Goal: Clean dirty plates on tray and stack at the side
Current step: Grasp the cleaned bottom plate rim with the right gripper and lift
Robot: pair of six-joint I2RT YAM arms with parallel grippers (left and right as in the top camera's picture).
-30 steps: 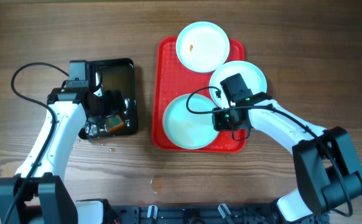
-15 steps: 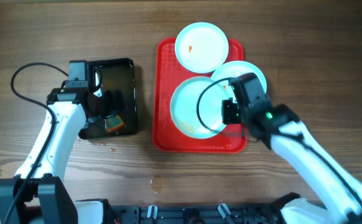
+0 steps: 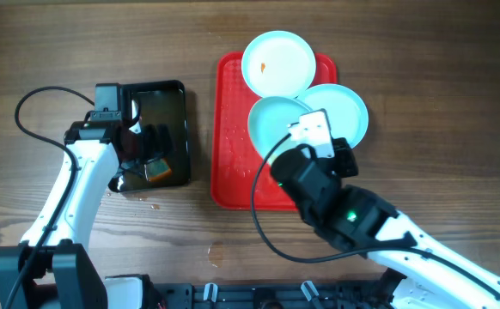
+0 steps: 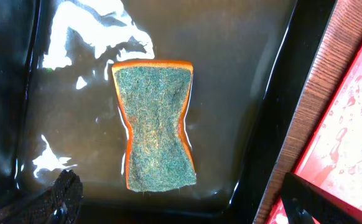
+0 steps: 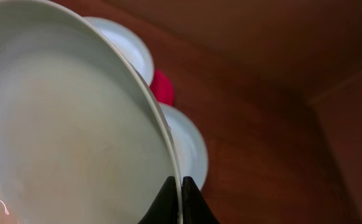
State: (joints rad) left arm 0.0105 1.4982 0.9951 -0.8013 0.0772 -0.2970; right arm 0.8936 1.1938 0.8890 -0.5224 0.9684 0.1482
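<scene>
The robot's right gripper will swing to the right in the overhead view, lower the plate and release it, since bare wooden table lies open beside the red tray (image 3: 233, 172).
On the red tray (image 3: 233, 172), one plate (image 3: 276, 63) with an orange smear lies at the far end and a second plate (image 3: 344, 107) at the right edge. A third plate (image 3: 273, 123) is lifted above the tray and tilted, its rim pinched by my shut right gripper (image 3: 300, 142). The right wrist view shows this held plate (image 5: 69, 124) filling the left side, with the right gripper (image 5: 181, 194) shut on its edge. My left gripper (image 4: 184, 205) hangs open over the green and orange sponge (image 4: 156, 124), not touching it.
A black tray (image 3: 171, 94) with liquid sits left of the red tray and holds the sponge (image 3: 158, 169). The left gripper (image 3: 151, 148) hovers over it. Water drops wet the red tray (image 4: 355, 137). Bare wooden table surrounds both trays.
The right arm has raised the near plate off the tray's front, tilted it and carried it up and back. The left arm has not moved.
</scene>
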